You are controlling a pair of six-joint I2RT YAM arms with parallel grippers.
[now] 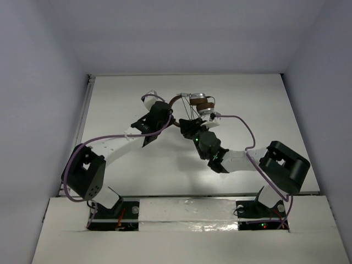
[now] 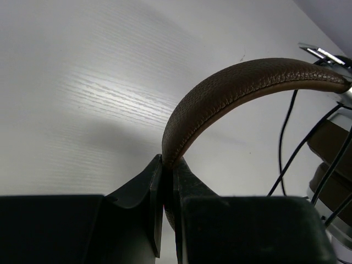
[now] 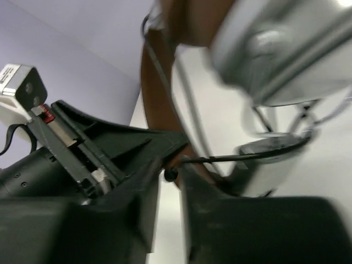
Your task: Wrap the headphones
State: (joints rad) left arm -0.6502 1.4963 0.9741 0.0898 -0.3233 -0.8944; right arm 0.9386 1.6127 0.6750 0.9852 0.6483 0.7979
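Note:
The brown headband (image 2: 231,88) comes down in my left gripper onto the bare white tabletop farther outward from where that gripper is now next, and the gripper releases it there.
The headphones (image 1: 201,103) are at the back middle of the table, brown ear pads and silver earcups stacked together. My left gripper (image 1: 168,117) is shut on the brown headband (image 2: 231,88), which arches up and right from the jaws (image 2: 168,163). Thin dark cable strands (image 2: 283,137) hang beside the ear pads (image 2: 330,143). My right gripper (image 1: 184,124) is just right of the left one. In the right wrist view it (image 3: 171,171) is opening around the thin cable (image 3: 231,158) near its small black end. A blurred silver earcup (image 3: 286,49) is close above.
The white table (image 1: 264,110) is bounded by pale walls at the back and both sides, with a raised strip (image 1: 85,110) on its left edge. Thick purple arm cables (image 1: 242,124) loop over both arms. The two grippers are almost touching.

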